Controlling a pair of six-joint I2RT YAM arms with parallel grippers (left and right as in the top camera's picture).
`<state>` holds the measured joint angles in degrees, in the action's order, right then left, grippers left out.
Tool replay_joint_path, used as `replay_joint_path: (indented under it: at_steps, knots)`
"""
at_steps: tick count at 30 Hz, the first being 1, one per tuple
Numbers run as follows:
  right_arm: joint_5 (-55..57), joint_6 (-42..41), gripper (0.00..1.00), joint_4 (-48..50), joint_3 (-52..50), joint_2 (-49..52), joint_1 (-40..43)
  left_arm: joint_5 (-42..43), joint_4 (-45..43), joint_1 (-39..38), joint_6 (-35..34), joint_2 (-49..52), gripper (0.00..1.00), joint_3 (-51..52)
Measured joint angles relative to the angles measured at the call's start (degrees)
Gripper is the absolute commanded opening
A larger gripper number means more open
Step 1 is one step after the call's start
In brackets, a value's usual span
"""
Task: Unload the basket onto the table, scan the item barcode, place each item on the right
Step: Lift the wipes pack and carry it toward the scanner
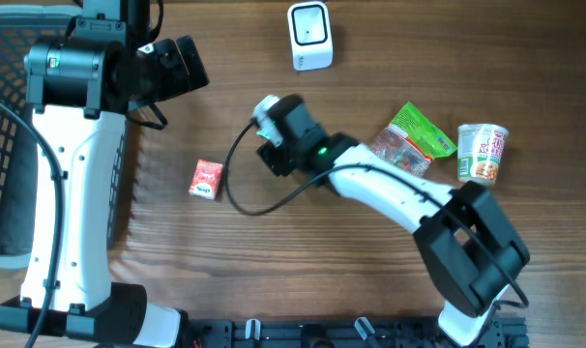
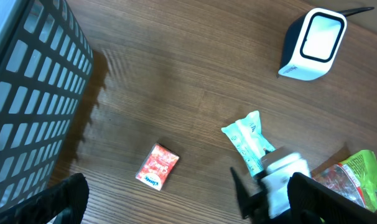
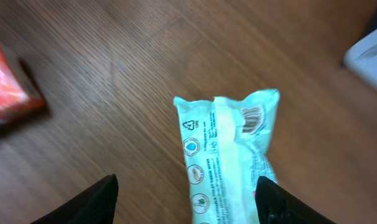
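Note:
Next, my right gripper will lower onto the wipes pack (image 3: 229, 155), shifting toward the right in its wrist view, because the pack lies off-center, nearer that side's finger.
A pale green wipes pack (image 3: 229, 155) lies on the wooden table between the fingers of my right gripper (image 3: 185, 186). That gripper is open: the left finger stands well clear of the pack and the right finger is close beside it. A barcode (image 3: 254, 117) shows near the pack's far end. The left wrist view shows the same pack (image 2: 247, 140) sticking out from under the right arm. The white scanner (image 1: 309, 36) stands at the back of the table, beyond the pack. My left gripper (image 2: 188, 199) hovers open and empty at the back left.
A small red packet (image 1: 206, 179) lies left of the right gripper. A green snack bag (image 1: 414, 135) and a noodle cup (image 1: 482, 153) sit at the right. A dark mesh basket (image 1: 3, 126) fills the left edge, behind the left arm.

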<state>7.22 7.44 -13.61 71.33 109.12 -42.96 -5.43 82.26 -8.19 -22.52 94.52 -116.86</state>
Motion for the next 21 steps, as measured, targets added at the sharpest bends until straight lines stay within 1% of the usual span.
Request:
replay_joint_path:
  at_steps: [1, 3, 6, 15, 16, 17, 18, 19, 20, 21]
  knots:
    - [0.68, 1.14, 0.71, 0.0, 0.0, 0.0, -0.28, 0.0, -0.02, 0.0, 0.0, 0.0, 1.0, 0.0]
    - [7.5, 2.43, 0.7, -0.02, 0.0, 0.04, -1.92, 0.0, 0.0, 0.0, 0.0, 0.0, 1.0, 0.02]
    - [11.54, 3.32, 0.7, -0.02, 0.0, 0.66, -1.6, 0.0, 0.0, 0.0, 0.0, 0.0, 1.0, 0.0]
    - [11.93, 3.08, 0.7, -1.9, 0.02, 7.58, -1.07, 0.0, -0.02, 0.0, 0.0, 0.0, 1.0, 0.0]
    - [11.89, 2.89, 0.68, -1.92, 0.2, 7.63, -1.07, 0.0, 0.0, 0.0, 0.0, 0.0, 1.0, 0.0]
    - [11.93, 2.64, 0.59, -1.77, 0.31, 7.87, -1.07, 0.0, -0.02, 0.0, 0.0, 0.0, 1.0, 0.0]
    - [11.93, 2.03, 0.47, -1.68, 0.48, 8.04, -1.07, 0.0, 0.0, 0.0, 0.0, 0.0, 1.0, 0.0]
    - [12.09, 1.51, 0.23, -1.68, 0.63, 8.28, -1.07, 0.0, -0.02, 0.0, 0.0, 0.0, 1.0, 0.0]
    - [12.39, 0.92, 0.11, -1.75, 0.81, 8.59, -1.07, 0.0, 0.0, 0.0, 0.0, 0.0, 1.0, 0.0]
    - [13.09, 0.52, 0.07, -1.84, 0.87, 8.81, -0.94, 0.0, -0.02, 0.0, 0.0, 0.0, 1.0, 0.0]
